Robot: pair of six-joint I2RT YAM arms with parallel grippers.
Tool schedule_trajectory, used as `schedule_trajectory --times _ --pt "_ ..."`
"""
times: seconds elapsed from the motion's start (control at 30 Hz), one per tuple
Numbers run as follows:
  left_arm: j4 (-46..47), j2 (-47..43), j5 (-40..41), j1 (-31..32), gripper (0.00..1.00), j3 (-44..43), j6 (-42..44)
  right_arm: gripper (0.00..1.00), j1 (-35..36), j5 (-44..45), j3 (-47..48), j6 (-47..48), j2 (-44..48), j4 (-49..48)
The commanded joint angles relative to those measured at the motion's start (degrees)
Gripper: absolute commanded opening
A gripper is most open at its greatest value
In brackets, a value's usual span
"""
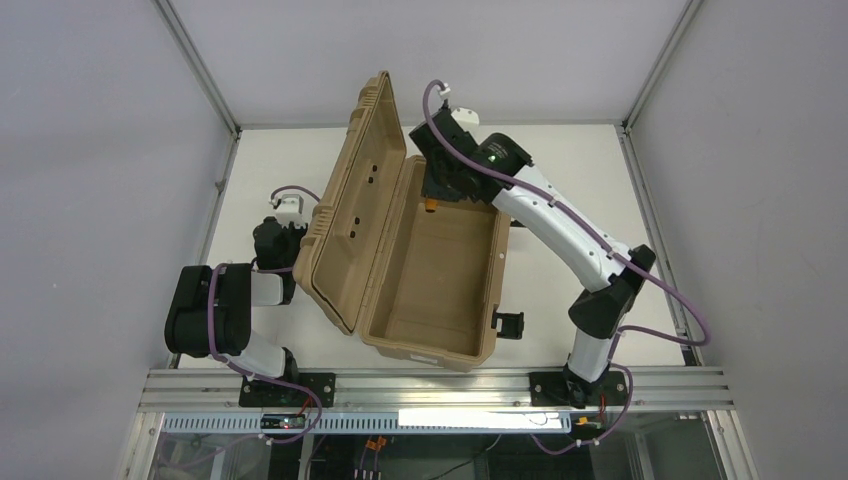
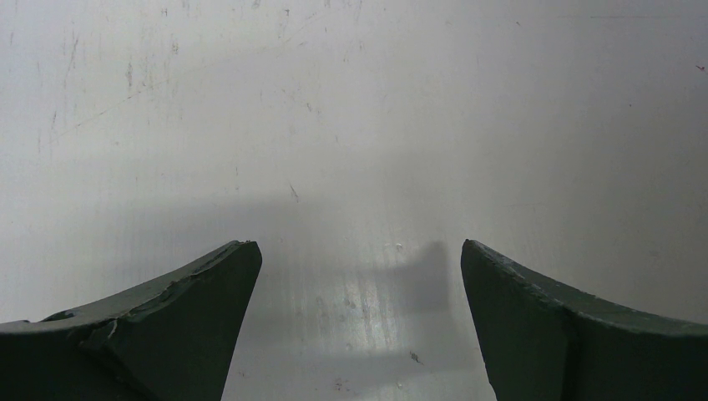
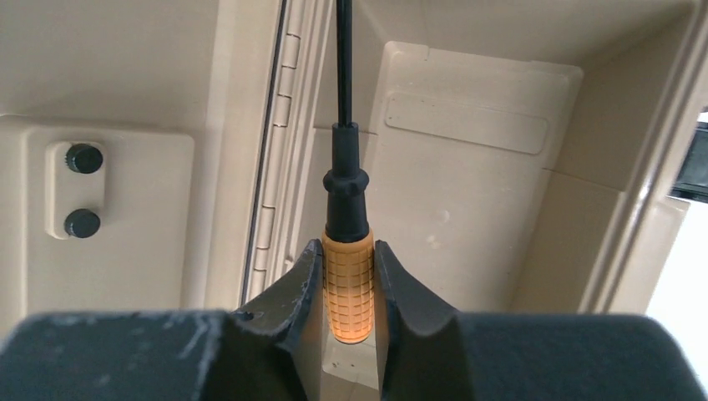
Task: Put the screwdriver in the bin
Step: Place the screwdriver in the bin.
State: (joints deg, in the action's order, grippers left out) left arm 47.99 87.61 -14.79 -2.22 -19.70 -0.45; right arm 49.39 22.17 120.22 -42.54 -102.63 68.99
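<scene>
My right gripper will next come back from the far end of the bin and go down toward the middle of the bin's bottom to let go of the screwdriver, because the bottom of the bin is empty there.
My right gripper point(image 3: 348, 261) is shut on the screwdriver point(image 3: 348, 284), its fingers clamping the orange grid-patterned handle while the black collar and thin shaft point away over the bin's inside. From above, the right gripper point(image 1: 436, 196) hangs over the far end of the open tan bin point(image 1: 478, 352), and a bit of the orange screwdriver point(image 1: 430, 205) shows just under it. The bin's ribbed lid point(image 1: 352, 195) stands open to the left. My left gripper point(image 2: 359, 251) is open over bare table, holding nothing, and sits behind the lid point(image 1: 283, 232).
Black latches point(image 1: 508, 325) stick out from the bin's right side. The lid's hinge point(image 3: 280, 125) and two black knobs point(image 3: 83, 190) show in the right wrist view. White enclosure walls and a metal frame rail point(image 1: 430, 385) bound the table.
</scene>
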Motion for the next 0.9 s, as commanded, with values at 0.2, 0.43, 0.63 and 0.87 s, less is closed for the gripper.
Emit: schedule_trajectory --times 0.2,0.43,0.63,0.87 --pt "1.67 -1.13 0.42 0.29 0.99 -0.6 0.58 0.0 1.59 2.72 -20.02 -5.35 3.3 -14.93" --pt "1.67 -1.13 0.44 0.3 0.99 -0.6 0.54 0.0 3.36 3.29 -27.19 -5.47 -0.9 -17.21" --pt "1.67 -1.13 0.44 0.2 0.99 -0.6 0.56 0.01 4.76 3.38 -35.03 -7.83 -3.8 -22.96" --pt "1.66 -1.14 0.42 0.27 0.99 -0.6 0.56 0.06 5.57 2.47 -40.37 -10.67 -7.23 -28.47"
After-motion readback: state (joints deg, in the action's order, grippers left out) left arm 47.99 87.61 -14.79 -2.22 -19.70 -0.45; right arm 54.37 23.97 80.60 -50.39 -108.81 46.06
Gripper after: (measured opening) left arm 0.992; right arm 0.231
